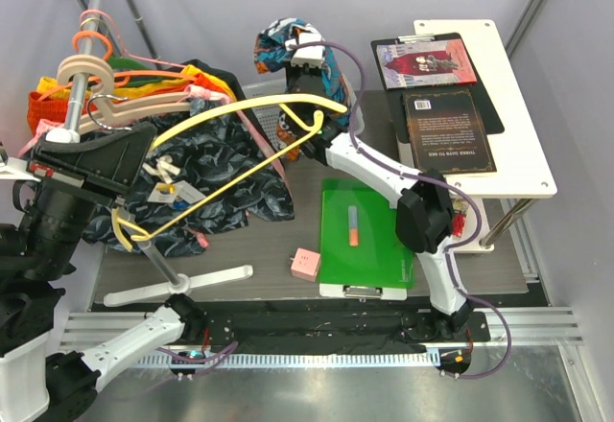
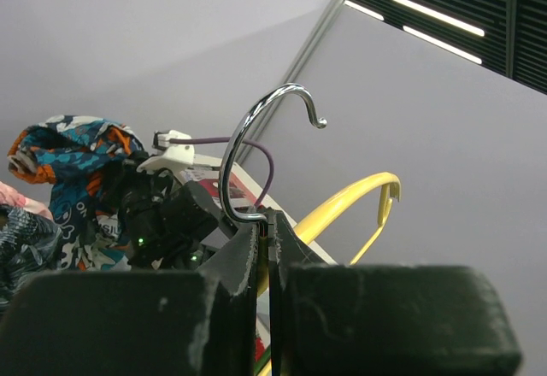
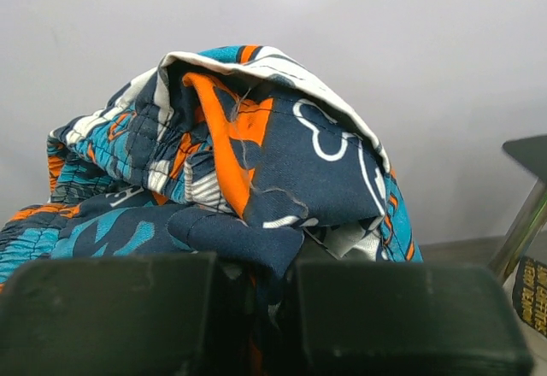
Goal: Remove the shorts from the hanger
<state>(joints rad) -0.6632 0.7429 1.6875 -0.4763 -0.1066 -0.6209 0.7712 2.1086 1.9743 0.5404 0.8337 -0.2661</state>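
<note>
The bunched shorts hang clear of the hanger, so the right gripper will next lower them into the white basket [image 1: 262,89] below it and let them go.
The shorts [image 1: 286,43], a bunched print of blue, teal, orange and white, hang from my right gripper [image 1: 305,69] at the back centre, off the hanger. In the right wrist view the shorts [image 3: 256,145] fill the frame and my right gripper [image 3: 265,267] is shut on a fold of them. The pale yellow hanger [image 1: 251,105] stretches from the left arm toward the right arm. My left gripper [image 1: 146,142] is shut on its neck. In the left wrist view the metal hook [image 2: 248,141] rises out of my left gripper [image 2: 267,222] and a yellow arm [image 2: 355,196] runs off to the right.
A rail [image 1: 82,67] at the left carries beige and pink-orange hangers and orange garments. A dark navy leaf-patterned garment [image 1: 225,168] lies below it. A green board [image 1: 374,240] with a marker, a pink cube [image 1: 305,264] and a white side table [image 1: 523,153] with books are nearby.
</note>
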